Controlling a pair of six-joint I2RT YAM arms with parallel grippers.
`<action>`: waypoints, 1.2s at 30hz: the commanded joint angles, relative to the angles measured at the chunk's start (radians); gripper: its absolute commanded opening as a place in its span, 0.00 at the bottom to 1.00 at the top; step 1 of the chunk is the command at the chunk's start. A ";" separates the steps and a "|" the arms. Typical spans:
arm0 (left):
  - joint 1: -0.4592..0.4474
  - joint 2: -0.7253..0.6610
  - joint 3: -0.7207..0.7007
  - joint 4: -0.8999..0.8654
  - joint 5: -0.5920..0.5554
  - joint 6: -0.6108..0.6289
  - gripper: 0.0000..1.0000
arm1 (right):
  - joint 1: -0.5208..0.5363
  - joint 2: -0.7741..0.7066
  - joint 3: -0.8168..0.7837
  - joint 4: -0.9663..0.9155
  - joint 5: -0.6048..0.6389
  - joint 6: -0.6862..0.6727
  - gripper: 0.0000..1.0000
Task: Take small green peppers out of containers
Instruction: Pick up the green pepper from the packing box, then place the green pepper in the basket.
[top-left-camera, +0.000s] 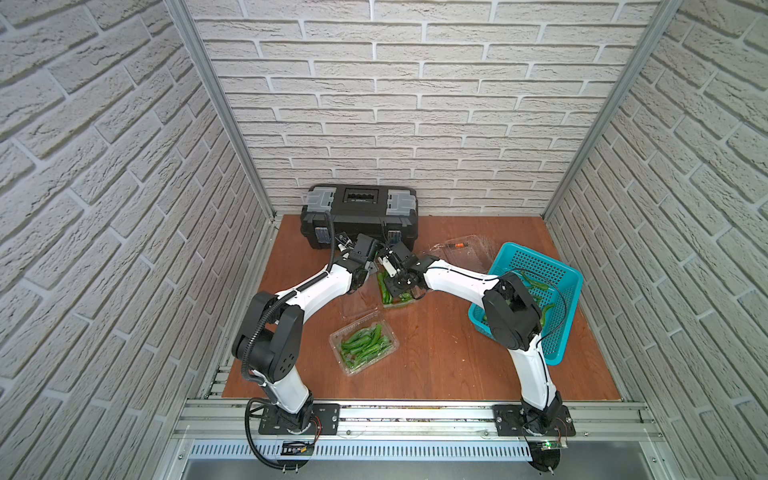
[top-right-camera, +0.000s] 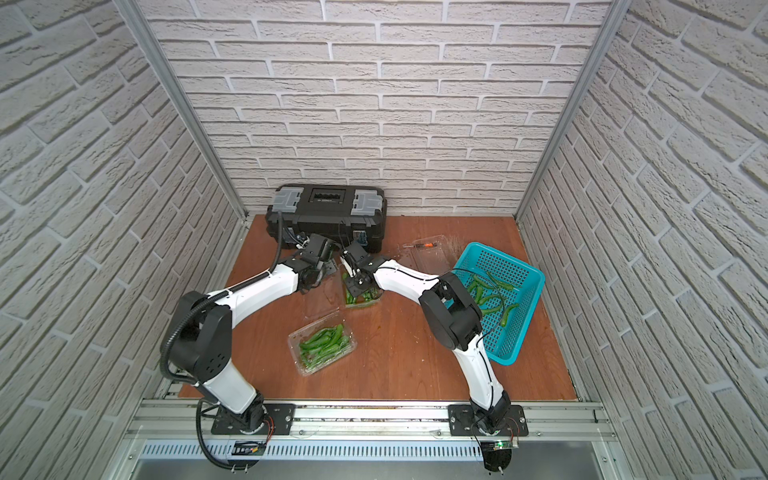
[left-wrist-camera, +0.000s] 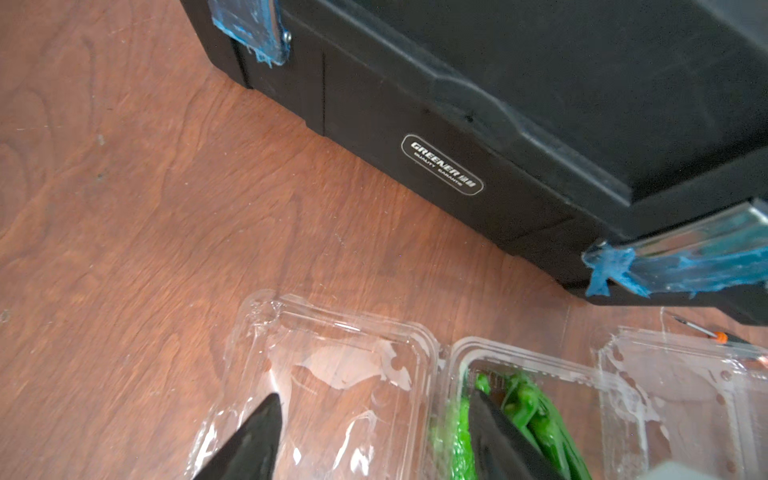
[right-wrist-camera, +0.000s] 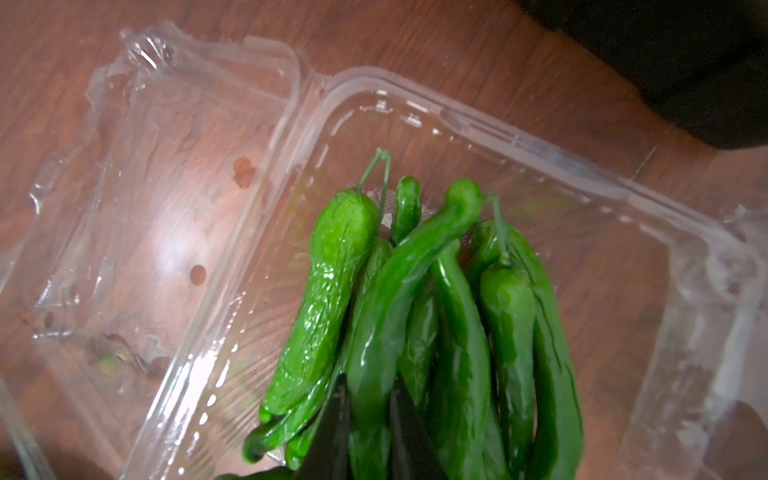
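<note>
Next, the right gripper lifts and carries the pepper over the teal basket, then lowers and releases it, since that basket stands across the tabletop from my gripper.
An open clear container (top-left-camera: 397, 304) (right-wrist-camera: 540, 153) lies mid-table with a heap of small green peppers (right-wrist-camera: 457, 332) (left-wrist-camera: 532, 407) in its tray. My right gripper (right-wrist-camera: 370, 419) (top-left-camera: 400, 286) reaches into that heap and is shut on one pepper (right-wrist-camera: 386, 311). My left gripper (left-wrist-camera: 376, 419) (top-left-camera: 371, 266) stands open astride the hinge, one finger over the flat lid (left-wrist-camera: 340, 374), the other above the tray. Nearer the front, a second container (top-left-camera: 363, 343) (top-right-camera: 322, 343) is full of peppers. A third container (top-left-camera: 457, 249) lies open at the back right.
A teal basket (top-left-camera: 565, 324) (top-right-camera: 523, 324) at the right holds several loose peppers, partly behind my right arm. A black toolbox (top-left-camera: 361, 208) (left-wrist-camera: 457, 124) stands against the back wall, close behind both grippers. An orange-handled item lies in the third container.
</note>
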 joint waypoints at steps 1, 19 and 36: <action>0.002 0.013 0.025 0.023 0.015 0.021 0.70 | -0.010 -0.061 -0.008 0.051 -0.017 0.035 0.11; -0.003 0.051 0.052 0.022 0.052 0.040 0.71 | -0.153 -0.488 -0.319 0.341 0.166 0.259 0.07; -0.024 0.123 0.127 -0.004 0.112 0.085 0.71 | -0.409 -0.758 -0.636 -0.040 0.802 0.918 0.07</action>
